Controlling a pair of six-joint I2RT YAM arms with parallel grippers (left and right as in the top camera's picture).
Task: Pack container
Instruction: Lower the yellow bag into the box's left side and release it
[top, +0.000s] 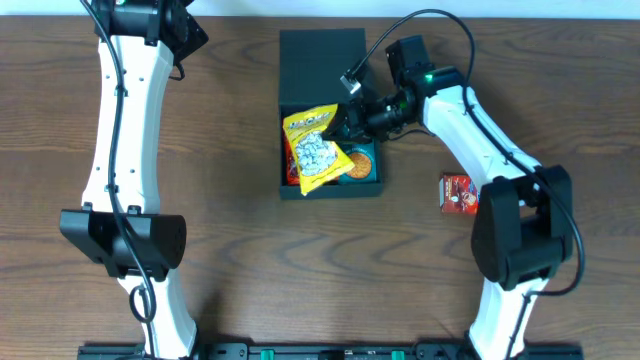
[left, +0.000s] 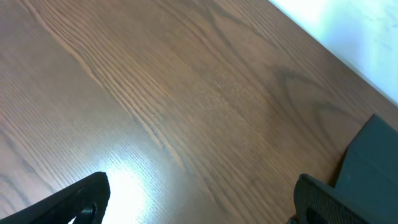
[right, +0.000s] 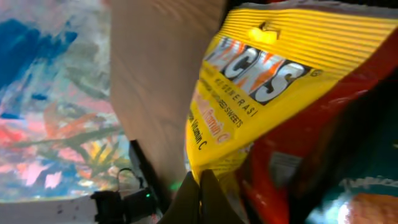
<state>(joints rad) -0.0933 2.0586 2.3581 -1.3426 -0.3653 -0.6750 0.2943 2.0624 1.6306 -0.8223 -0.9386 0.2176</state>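
The yellow packet lies tilted across the container. My right gripper will next move down toward the red packet inside, below it, and let go of the edge of the yellow packet.
The dark teal container sits at the table's middle with its flap lid folded open toward the back. A yellow snack packet lies tilted across its inside, over a red packet and a small teal cookie box. My right gripper is shut on the yellow packet's upper right edge; in the right wrist view the right gripper pinches the yellow packet. My left gripper hangs open over bare table at the back left, left gripper holding nothing.
A small red snack packet lies on the wood to the right of the container, beside the right arm. A corner of the dark lid shows at the right of the left wrist view. The table's back edge is near.
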